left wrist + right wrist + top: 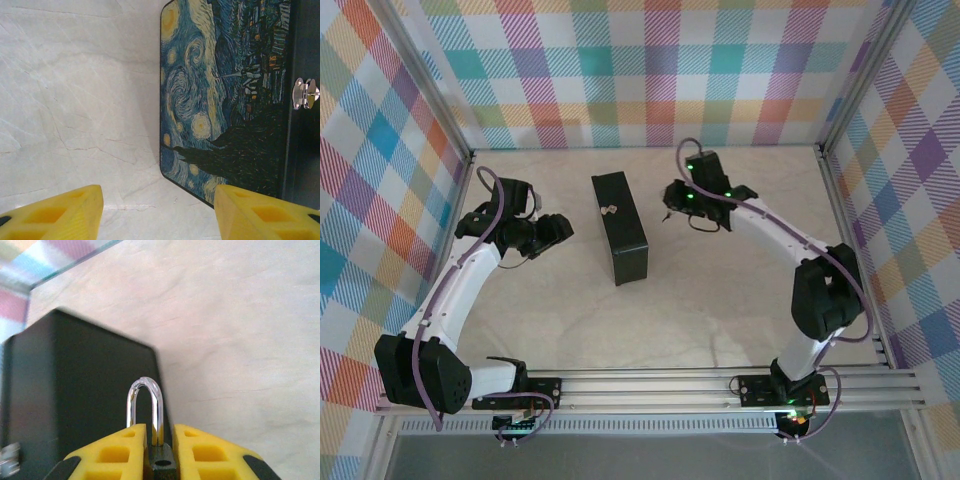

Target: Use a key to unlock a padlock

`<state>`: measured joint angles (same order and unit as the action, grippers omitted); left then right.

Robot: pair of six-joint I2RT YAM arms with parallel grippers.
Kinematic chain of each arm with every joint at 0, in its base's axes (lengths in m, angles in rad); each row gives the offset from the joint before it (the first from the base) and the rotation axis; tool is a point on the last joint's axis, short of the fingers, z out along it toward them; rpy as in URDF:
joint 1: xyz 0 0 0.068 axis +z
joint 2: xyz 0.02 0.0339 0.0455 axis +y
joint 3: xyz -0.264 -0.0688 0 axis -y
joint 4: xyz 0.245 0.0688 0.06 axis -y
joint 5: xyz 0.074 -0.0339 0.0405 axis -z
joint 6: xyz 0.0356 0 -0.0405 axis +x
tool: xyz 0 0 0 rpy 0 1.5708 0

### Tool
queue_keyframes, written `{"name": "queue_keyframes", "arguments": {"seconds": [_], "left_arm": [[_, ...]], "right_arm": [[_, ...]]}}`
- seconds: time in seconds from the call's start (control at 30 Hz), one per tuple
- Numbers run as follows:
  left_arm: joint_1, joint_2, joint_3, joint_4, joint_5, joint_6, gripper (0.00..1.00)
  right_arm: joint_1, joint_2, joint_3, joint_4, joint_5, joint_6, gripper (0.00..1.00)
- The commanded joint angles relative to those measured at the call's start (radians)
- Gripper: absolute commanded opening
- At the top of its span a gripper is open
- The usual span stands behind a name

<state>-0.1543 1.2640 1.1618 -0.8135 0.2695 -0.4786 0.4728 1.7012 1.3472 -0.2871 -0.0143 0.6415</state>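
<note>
My right gripper moves back from the box, down to bare tabletop next and releases it, since the padlock's open shackle [158, 410] is clear of the latch.
My right gripper [160, 432] is shut on the padlock [162, 466]. Its dark grey body is pinched between the yellow fingers, and the thin shiny shackle [158, 410] stands up above them. One shackle leg sits in the body, and a round hole shows in the body's top in front of it. In the top view the right gripper [672, 200] hovers just right of the black box [620, 225]. My left gripper [159, 200] is open with nothing between its fingers, near a corner of the box's painted lid [225, 100]. The key is out of view.
The black box lies lengthwise at the table's middle with a small silver latch [305, 93] on its side. The left gripper [560, 228] sits to its left. Bare pale tabletop [720, 300] spreads in front, and checked walls close off three sides.
</note>
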Motion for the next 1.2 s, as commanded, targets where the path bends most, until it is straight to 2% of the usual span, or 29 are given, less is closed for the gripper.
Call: {"name": "queue_keyframes", "arguments": {"seconds": [0.0,0.17,0.33,0.43,0.57,0.63,0.73,0.8,0.9,1.03,1.17], "left_arm": [[0.011,-0.003,0.030,-0.024,0.013,0.003,0.60],[0.009,-0.002,0.032,-0.031,0.018,0.006,0.60],[0.008,-0.002,0.032,-0.033,0.012,0.008,0.60],[0.009,0.005,0.043,-0.034,0.016,0.005,0.60],[0.009,0.005,0.067,-0.054,0.005,0.018,0.60],[0.009,0.005,0.081,-0.069,-0.013,0.029,0.60],[0.010,0.004,0.088,-0.069,-0.024,0.034,0.61],[0.010,0.018,0.087,-0.063,-0.027,0.031,0.61],[0.011,0.041,0.080,-0.050,-0.025,0.020,0.60],[0.012,0.058,0.063,-0.033,-0.049,0.005,0.60],[0.014,0.067,0.045,-0.024,-0.055,-0.003,0.60]], "right_arm": [[-0.069,0.007,-0.110,0.044,0.060,0.008,0.10],[-0.141,0.061,-0.237,0.079,0.101,-0.021,0.09],[-0.176,0.072,-0.303,0.105,0.094,-0.034,0.14],[-0.185,0.084,-0.294,0.066,0.091,-0.059,0.25],[-0.187,0.080,-0.257,-0.013,0.110,-0.144,0.47],[-0.187,0.051,-0.239,-0.050,0.120,-0.183,0.53],[-0.180,-0.024,-0.217,-0.076,0.021,-0.208,0.63],[-0.133,-0.076,-0.181,-0.096,-0.031,-0.220,0.72],[-0.021,-0.108,-0.080,-0.188,0.003,-0.239,1.00],[0.121,-0.103,0.024,-0.199,0.003,-0.248,0.99],[0.224,-0.030,0.142,-0.244,0.024,-0.250,1.00]]}}
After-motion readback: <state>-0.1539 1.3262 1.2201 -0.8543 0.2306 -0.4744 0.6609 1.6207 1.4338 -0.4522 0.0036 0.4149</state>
